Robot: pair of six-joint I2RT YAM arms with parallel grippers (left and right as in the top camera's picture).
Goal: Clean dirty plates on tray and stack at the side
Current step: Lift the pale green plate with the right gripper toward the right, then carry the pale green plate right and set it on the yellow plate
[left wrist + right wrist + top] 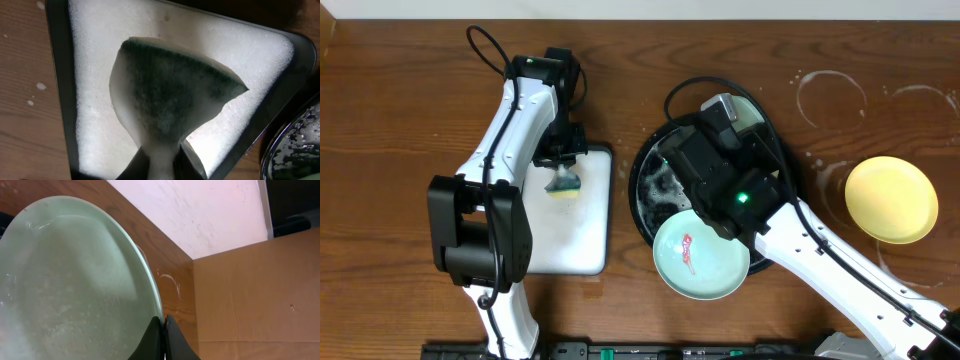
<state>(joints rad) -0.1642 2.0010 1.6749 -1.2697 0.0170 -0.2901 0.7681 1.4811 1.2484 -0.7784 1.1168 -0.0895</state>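
The smear-free plate should go onto the yellow plate (891,199) next. My right gripper should swing down and to its right in the overhead view, lower the plate there and release it.
My right gripper (164,322) is shut on the rim of a pale mint plate (75,280), which it holds tilted; no smear shows on the side I see. In the overhead view its fingers are hidden under the arm over the black tray (640,195). A mint plate with a red smear (698,256) sits at the tray's front edge, partly under that arm; I cannot tell if it is the held one. The yellow plate (891,199) lies on the bare wood at the right. My left gripper (160,161) is shut on a green sponge (175,85).
The sponge (563,183) hangs over a black rectangular tray (570,245) full of white foam (95,60), left of the round black tray (292,155). Whitish ring stains (830,95) mark the wood at the back right. A cardboard wall (260,295) stands beyond the table.
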